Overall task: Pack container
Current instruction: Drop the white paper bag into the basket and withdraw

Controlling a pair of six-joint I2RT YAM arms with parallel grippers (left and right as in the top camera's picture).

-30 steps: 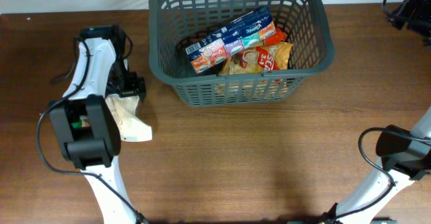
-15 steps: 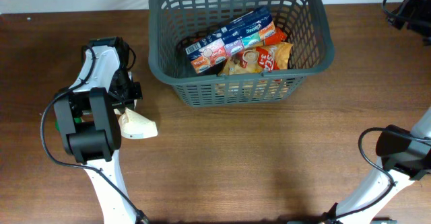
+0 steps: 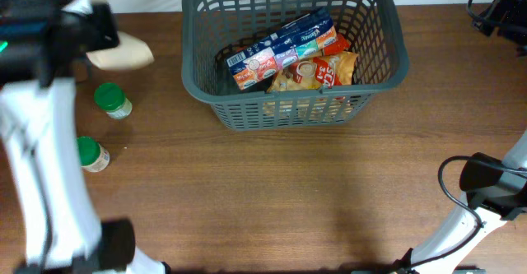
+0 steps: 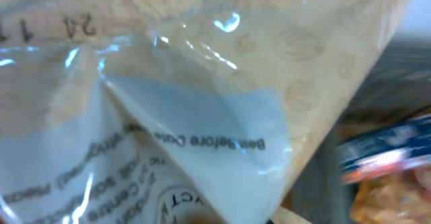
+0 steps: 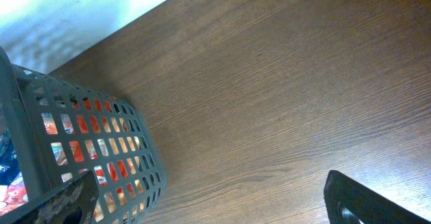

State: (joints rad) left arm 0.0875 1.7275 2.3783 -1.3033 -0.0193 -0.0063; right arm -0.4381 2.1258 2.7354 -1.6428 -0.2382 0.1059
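The orange packet in the container lies below the left gripper and to its right in the overhead view, so next the left gripper should swing across, lower and release the bag there.
The container is a dark grey slotted basket at the back middle of the table, and it holds colourful snack packets. My left gripper is raised high over the table's back left, shut on a clear bag of beige contents. That bag fills the left wrist view and hides the fingers; the container's wall shows blurred at the right. My right gripper stands open over bare wood to the right of the container, with nothing between its fingers.
Two small green-lidded jars stand on the table at the left, under my raised left arm. The right arm's elbow sits at the right edge. A white wall runs behind the table.
My left gripper shut on the bag and lifted it from the table up toward the back left. The two jars have come into view. The right arm has not moved.
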